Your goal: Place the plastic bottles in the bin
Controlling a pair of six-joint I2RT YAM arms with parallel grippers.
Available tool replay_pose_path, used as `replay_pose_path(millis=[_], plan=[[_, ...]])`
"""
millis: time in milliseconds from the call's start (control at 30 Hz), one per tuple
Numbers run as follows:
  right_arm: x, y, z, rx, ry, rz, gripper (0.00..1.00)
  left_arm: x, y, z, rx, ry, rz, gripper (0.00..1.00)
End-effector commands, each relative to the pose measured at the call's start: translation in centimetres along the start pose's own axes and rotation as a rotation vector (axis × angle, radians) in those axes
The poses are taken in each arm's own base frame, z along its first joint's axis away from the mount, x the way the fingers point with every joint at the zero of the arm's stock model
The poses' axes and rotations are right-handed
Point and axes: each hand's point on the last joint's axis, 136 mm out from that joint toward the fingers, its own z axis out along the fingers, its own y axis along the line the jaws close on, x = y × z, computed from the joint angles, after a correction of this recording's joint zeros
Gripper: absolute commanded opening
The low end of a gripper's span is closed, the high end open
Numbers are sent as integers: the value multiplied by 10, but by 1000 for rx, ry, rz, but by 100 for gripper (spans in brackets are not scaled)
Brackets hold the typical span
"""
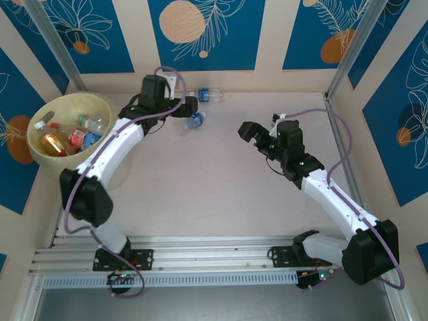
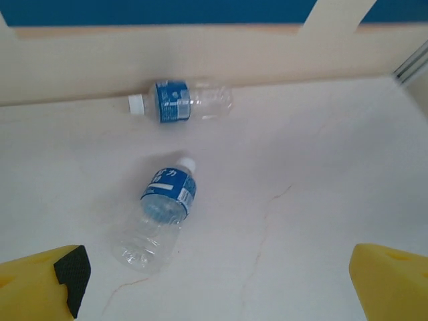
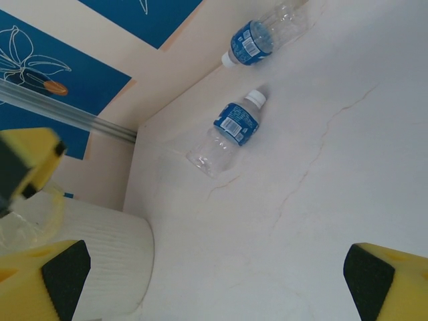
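My left gripper should next go down onto the nearer bottle's clear body beside the label. It should turn so its open fingers go on both sides of it, because the bottle lies at an angle to them.
Two clear plastic bottles with blue labels lie on the table. The nearer bottle lies just ahead of my left gripper, toward its left finger. The farther bottle rests against the back wall. The pale-yellow bin stands at the far left, with several bottles inside. My left gripper is open and holds nothing. Out over the middle of the table, my right gripper is also open and holds nothing.
Blue-and-beige walls close the table at the back and both sides, with metal posts in the back corners. The left arm runs alongside the bin. An aluminium rail crosses the near edge.
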Motion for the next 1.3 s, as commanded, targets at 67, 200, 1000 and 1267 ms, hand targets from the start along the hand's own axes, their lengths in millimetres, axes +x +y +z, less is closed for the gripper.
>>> replay_pose_path(millis=[67,200,1000,1267], plan=[[-5,-13,-17,40,-68,-67,100,28,22,44,-98,164,142,100],[-6,-11,-25,36,-75,-115,100,47,28,77,-92,269,186,100],[-4,-7,-28,20,-49,-115,100,122,45,172,150,438,-10,100],[-3,-11,-29,40,-54,-119,100,132,51,186,124,436,-28,90]])
